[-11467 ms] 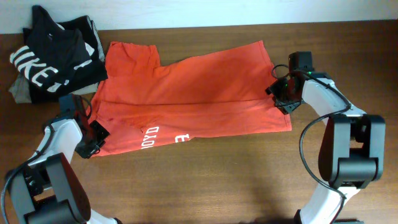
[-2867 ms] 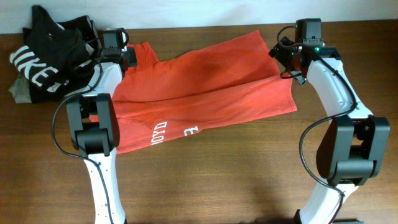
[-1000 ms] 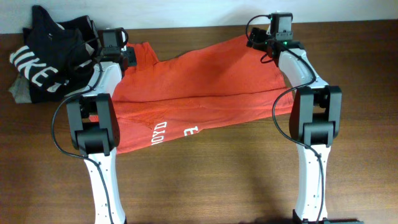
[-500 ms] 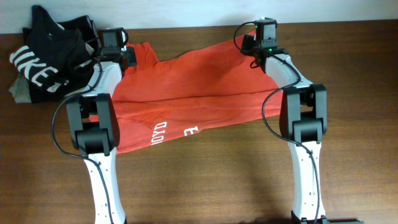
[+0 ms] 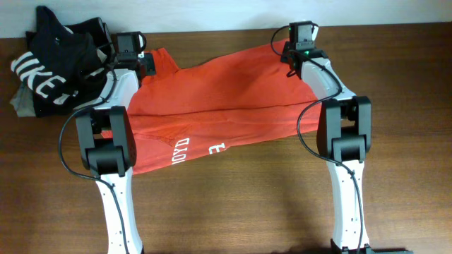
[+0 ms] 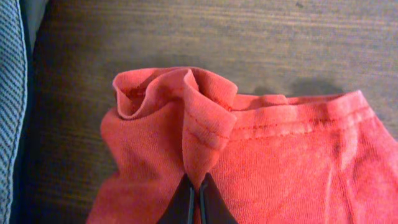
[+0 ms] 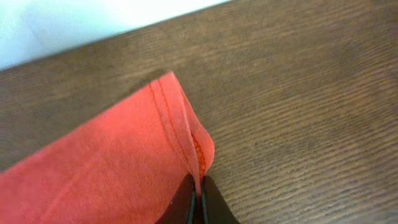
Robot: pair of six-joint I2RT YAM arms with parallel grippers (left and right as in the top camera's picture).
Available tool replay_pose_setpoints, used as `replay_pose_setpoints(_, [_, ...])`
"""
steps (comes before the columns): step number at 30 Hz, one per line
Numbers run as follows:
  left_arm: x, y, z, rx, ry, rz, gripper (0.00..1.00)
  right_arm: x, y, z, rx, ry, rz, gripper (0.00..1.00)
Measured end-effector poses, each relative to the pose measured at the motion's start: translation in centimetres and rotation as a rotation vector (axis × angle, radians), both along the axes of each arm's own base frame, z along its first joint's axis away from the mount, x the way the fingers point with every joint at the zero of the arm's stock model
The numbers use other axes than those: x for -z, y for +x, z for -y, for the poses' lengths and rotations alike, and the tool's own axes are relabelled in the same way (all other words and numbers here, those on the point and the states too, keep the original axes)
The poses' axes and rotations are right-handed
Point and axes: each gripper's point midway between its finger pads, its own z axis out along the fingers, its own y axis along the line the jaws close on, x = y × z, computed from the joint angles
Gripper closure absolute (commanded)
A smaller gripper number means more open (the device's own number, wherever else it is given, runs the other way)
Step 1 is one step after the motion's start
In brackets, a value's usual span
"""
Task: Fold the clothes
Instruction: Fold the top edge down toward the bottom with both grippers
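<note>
My right gripper carries the shirt's hem back onto the near folded piece's end (image 5: 311, 118) next and releases it there, since the shirt's far part still lies spread out.
The clothes, a red-orange T-shirt (image 5: 226, 99), lie partly folded across the table with white lettering near the front left. At the shirt's far left corner my left gripper (image 5: 145, 63) is shut on a bunched fold of the red cloth (image 6: 199, 143), its fingertips (image 6: 193, 199) pinching it. My right gripper (image 5: 291, 56) is at the far right corner, shut on the stitched hem (image 7: 186, 143), with the fingertips (image 7: 198, 202) closed round the cloth edge.
A black shirt with large white letters (image 5: 56, 63) lies piled at the far left over a grey-olive garment (image 5: 21, 102). A grey-blue fabric edge (image 6: 12, 106) runs down the left of the left wrist view. Brown wooden table (image 5: 395, 85) surrounds the shirt.
My right gripper has moved away from me to the shirt's corner and closed on the hem. The left gripper has closed on the sleeve fold; its arm moved to the shirt's far left corner.
</note>
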Motion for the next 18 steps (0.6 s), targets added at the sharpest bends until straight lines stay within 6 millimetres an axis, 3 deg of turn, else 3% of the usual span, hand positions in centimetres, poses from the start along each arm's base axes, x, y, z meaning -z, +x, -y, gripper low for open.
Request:
replay_pose_setpoints(5, [-0.3, -2.2, 1.6, 0.022, 0.007, -0.098, 1.0, -0.3, -1.9, 1.3, 0.108, 0.048, -0.095, 0.96])
replay_pose_setpoints(10, [-0.5, -5.1, 6.7, 0.11, 0.015, -0.198, 1.0, 0.0, -4.5, 4.8, 0.246, 0.097, -0.19, 0.96])
replay_pose_setpoints(13, [-0.5, -6.8, 9.0, 0.153, 0.019, -0.257, 1.0, -1.8, -6.0, 6.1, 0.289, 0.102, -0.221, 0.96])
replay_pose_setpoints(16, [-0.8, -8.8, 8.6, 0.121, 0.001, -0.33, 1.0, -4.7, -6.6, 6.2, 0.326, 0.121, -0.197, 0.96])
replay_pose_setpoints(18, [-1.6, -9.9, 7.8, 0.096, -0.004, -0.359, 1.0, -5.4, -7.3, 6.3, 0.348, 0.127, -0.211, 0.96])
